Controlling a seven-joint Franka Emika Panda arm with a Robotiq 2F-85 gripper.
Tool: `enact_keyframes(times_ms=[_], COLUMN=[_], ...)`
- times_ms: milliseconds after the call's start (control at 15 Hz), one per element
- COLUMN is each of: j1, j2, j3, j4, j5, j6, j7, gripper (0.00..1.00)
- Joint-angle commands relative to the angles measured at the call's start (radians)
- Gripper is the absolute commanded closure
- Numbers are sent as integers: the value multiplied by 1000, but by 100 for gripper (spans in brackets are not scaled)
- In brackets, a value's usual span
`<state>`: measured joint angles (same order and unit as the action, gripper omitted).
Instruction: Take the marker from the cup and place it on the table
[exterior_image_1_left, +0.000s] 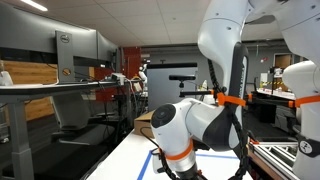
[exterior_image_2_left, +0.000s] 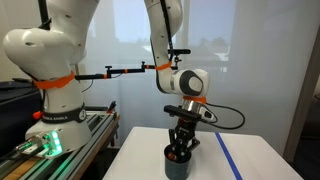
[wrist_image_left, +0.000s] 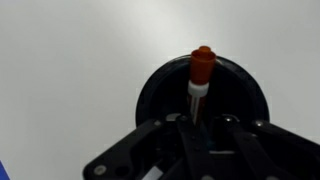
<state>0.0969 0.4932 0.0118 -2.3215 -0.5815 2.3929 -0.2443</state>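
Note:
I should next raise my gripper clear of the cup (exterior_image_2_left: 181, 163), then lower it to the tabletop by the blue tape (exterior_image_2_left: 209, 164) and release the marker there, as that spot is empty.
A marker (wrist_image_left: 201, 68) with a red-orange cap and white body stands upright in a black cup (wrist_image_left: 152, 92) in the wrist view. My gripper (wrist_image_left: 200, 124) sits right over the cup, its dark fingers drawn in close on either side of the marker's body. In an exterior view the gripper (exterior_image_2_left: 180, 147) points down at a slant with its fingertips inside the cup (exterior_image_2_left: 181, 163), which stands on the white table (exterior_image_2_left: 262, 166). The marker is mostly hidden there. The table (exterior_image_1_left: 122, 160) also shows in an exterior view, where the arm hides the cup and gripper.
A blue tape line (exterior_image_2_left: 229, 156) runs along the table just beside the cup, and a tape corner (exterior_image_1_left: 150, 158) shows near the arm. A metal rail with a green light (exterior_image_2_left: 48, 146) lies beside the robot base. Benches and equipment (exterior_image_1_left: 60, 90) stand behind.

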Motion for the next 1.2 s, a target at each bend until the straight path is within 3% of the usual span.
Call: enact_keyframes(times_ms=[0,733,1133], j1=[7,7,-39], j2=[-28,-323,-346], j3=[4,64,28], j4=[-10,-108,-16], j5=[-12,56,32], j6=[-9,-151,-121], j7=[-1,-10,-60], gripper=[95,95,95])
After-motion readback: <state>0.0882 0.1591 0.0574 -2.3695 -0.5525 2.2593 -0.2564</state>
